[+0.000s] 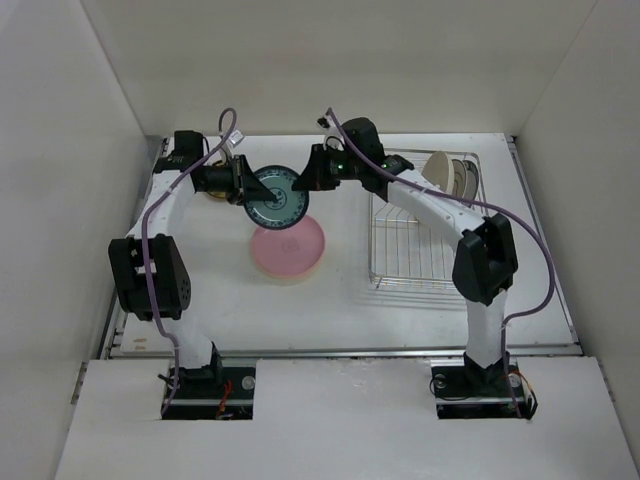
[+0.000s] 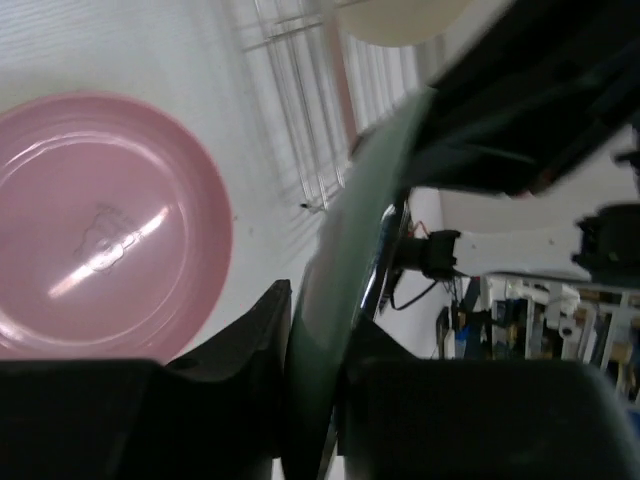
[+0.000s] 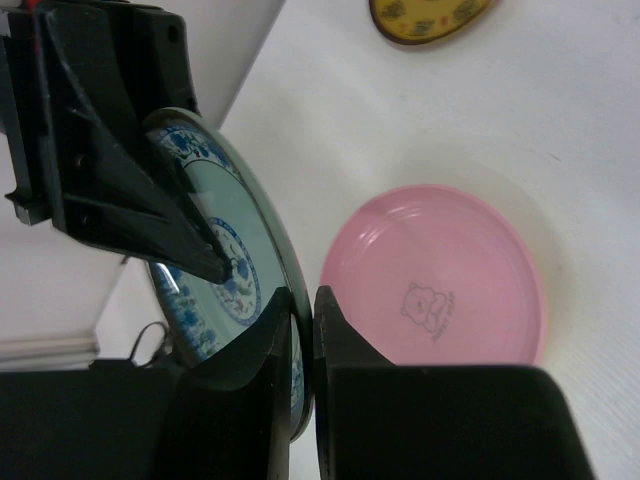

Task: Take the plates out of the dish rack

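Note:
The left gripper moves down over the yellow patterned dish (image 1: 216, 194) next, to the left in the top view, because it holds the teal-blue plate (image 1: 277, 196), which still needs to be set down.
The small teal-blue patterned plate (image 1: 277, 196) hangs on edge above the table, gripped from both sides. My left gripper (image 1: 243, 182) is shut on its left rim and my right gripper (image 1: 305, 180) is shut on its right rim. The left wrist view shows the plate's edge (image 2: 345, 260) between my fingers (image 2: 318, 340). The right wrist view shows its blue pattern (image 3: 225, 250) and my jaws (image 3: 303, 310) pinching the rim. The pink plate (image 1: 288, 248) lies flat on the table below. The dish rack (image 1: 410, 250) at the right holds a cream plate (image 1: 438, 166) and a dark-rimmed white one (image 1: 462, 178) upright at its far end.
A yellow patterned dish (image 3: 430, 18) lies on the table at the back left, mostly hidden under my left arm in the top view (image 1: 212, 192). White walls enclose the table on three sides. The rack's near part holds only bare wires.

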Robot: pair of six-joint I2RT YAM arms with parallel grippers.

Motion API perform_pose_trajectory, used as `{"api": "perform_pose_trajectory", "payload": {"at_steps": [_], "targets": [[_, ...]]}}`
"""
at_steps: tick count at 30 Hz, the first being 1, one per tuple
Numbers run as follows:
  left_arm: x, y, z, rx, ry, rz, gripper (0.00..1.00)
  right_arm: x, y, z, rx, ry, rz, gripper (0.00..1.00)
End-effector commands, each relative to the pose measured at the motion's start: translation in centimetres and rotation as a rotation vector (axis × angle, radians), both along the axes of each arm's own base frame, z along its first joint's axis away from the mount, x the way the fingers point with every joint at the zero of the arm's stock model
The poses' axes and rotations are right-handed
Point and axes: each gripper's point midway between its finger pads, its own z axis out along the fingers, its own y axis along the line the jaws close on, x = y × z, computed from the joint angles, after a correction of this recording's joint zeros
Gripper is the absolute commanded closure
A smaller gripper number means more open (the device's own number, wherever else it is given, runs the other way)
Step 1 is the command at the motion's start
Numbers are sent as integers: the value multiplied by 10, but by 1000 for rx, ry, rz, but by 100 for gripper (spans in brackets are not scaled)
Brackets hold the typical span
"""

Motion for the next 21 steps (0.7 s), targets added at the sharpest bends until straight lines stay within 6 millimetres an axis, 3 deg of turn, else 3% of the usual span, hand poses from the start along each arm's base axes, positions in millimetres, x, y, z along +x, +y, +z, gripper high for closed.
{"api": "perform_pose_trajectory", "payload": {"at_steps": [1,4,5,8,11,13,14,17,18,19,20,21], "targets": [[4,4,9,26,-43,3,97,-1,14,50,138,-94,65,100],[3,4,15,26,-45,3,100,0,15,45,133,-86,65,99],[5,4,17,26,-54,3,100,1,14,42,122,-77,56,92],[13,11,26,46,-59,44,100,6,11,43,91,-88,34,51],[42,44,20,57,-40,184,100,22,-5,48,38,-99,-73,37],[65,70,8,49,51,313,100,34,-23,57,9,-127,-161,36],[79,97,9,47,63,394,100,38,-36,74,21,-157,-199,36],[111,148,-14,29,153,561,100,41,-58,80,7,-163,-257,36],[121,158,-19,30,154,592,100,41,-67,90,0,-196,-270,36],[130,167,-26,36,168,626,100,40,-68,88,-14,-198,-265,36],[138,171,-47,30,231,649,100,41,-73,91,-30,-215,-284,36],[149,175,-45,33,217,661,100,41,-75,91,-44,-224,-287,36]]}}
